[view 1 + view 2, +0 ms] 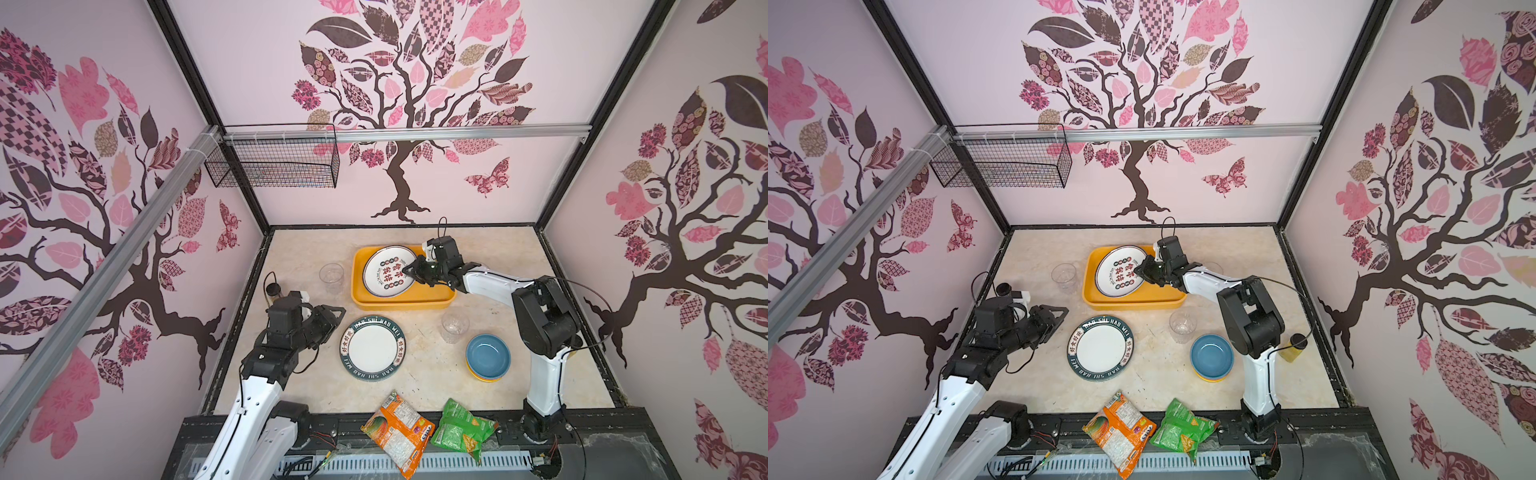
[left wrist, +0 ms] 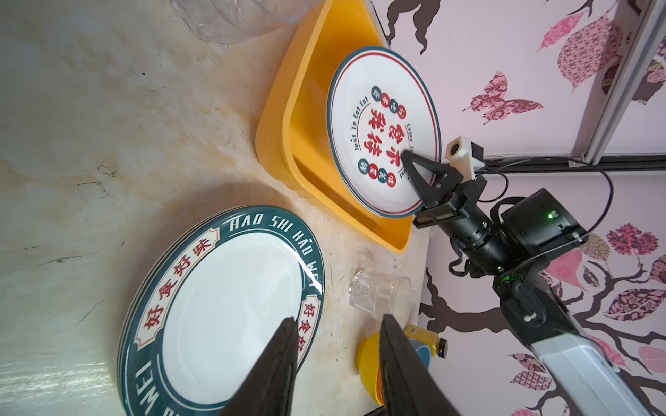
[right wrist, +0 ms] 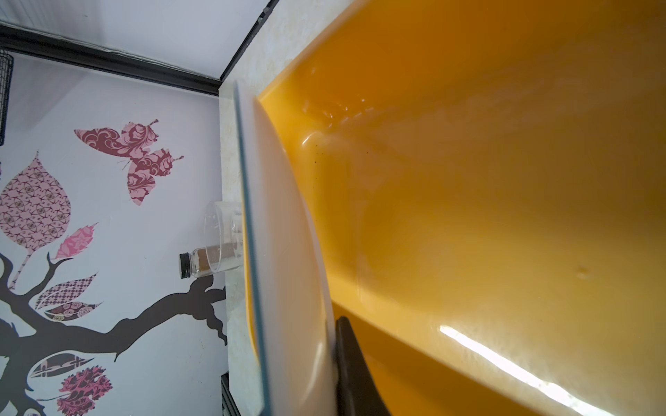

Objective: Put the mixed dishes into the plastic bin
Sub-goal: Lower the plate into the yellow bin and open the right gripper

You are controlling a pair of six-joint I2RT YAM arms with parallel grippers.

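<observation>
The white plate comes down in my right gripper next until it meets the bin's bare bottom. The gripper releases the plate's rim there, as the bin's bottom lies open below.
My right gripper [image 1: 409, 268] is shut on the rim of a white plate with red characters [image 1: 384, 270], holding it tilted inside the yellow-orange plastic bin [image 1: 399, 305]. In the right wrist view one dark finger [image 3: 351, 360] presses the plate's underside [image 3: 288, 252]; the other finger is hidden behind the plate. My left gripper [image 2: 338, 320] is open and empty, hovering by the edge of a green-rimmed plate [image 1: 372, 348] on the table. Two clear cups [image 1: 331, 276] [image 1: 454, 327] and stacked bowls, blue on top [image 1: 488, 355], stand outside the bin.
Orange [image 1: 399, 432] and green [image 1: 461, 428] snack bags lie on the front ledge. A dark-lidded spice jar [image 1: 273, 289] stands by the left arm, and a yellow jar [image 1: 1293, 347] behind the right arm. A black wire basket [image 1: 274, 162] hangs on the back wall.
</observation>
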